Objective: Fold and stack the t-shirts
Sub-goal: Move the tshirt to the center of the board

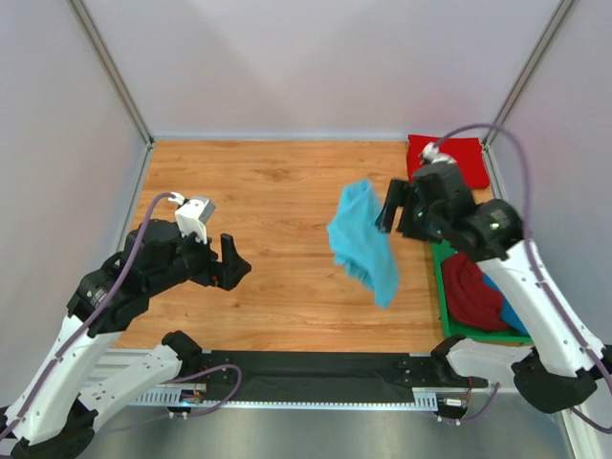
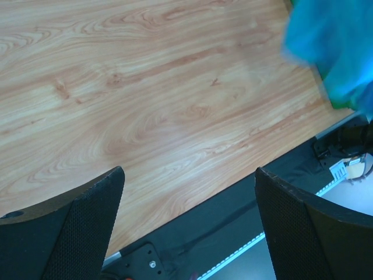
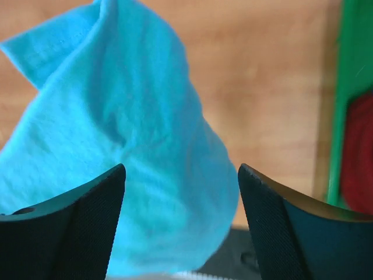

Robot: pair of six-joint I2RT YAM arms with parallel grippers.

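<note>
I need to move my left gripper to the right in the top view and down onto the facing edge of the turquoise t-shirt, because only bare wood is under its fingers.
A light turquoise t-shirt (image 1: 363, 241) is bunched and blurred over the middle right of the table, just left of my right gripper (image 1: 390, 212). In the right wrist view the shirt (image 3: 134, 146) fills the space beyond the wide-apart fingers, and my right gripper (image 3: 180, 172) grips nothing. My left gripper (image 1: 229, 260) is open and empty over the bare wood at the left; in its wrist view (image 2: 189, 172) the shirt (image 2: 332, 46) shows at the top right. A bright red t-shirt (image 1: 449, 153) lies at the back right corner. A dark red t-shirt (image 1: 473, 292) and a deeper blue one (image 1: 512, 314) lie in the tray.
A green plastic tray (image 1: 442, 287) stands along the right edge, partly under my right arm. White walls close in the table on the left, back and right. A black strip (image 1: 325, 368) runs along the near edge between the arm bases.
</note>
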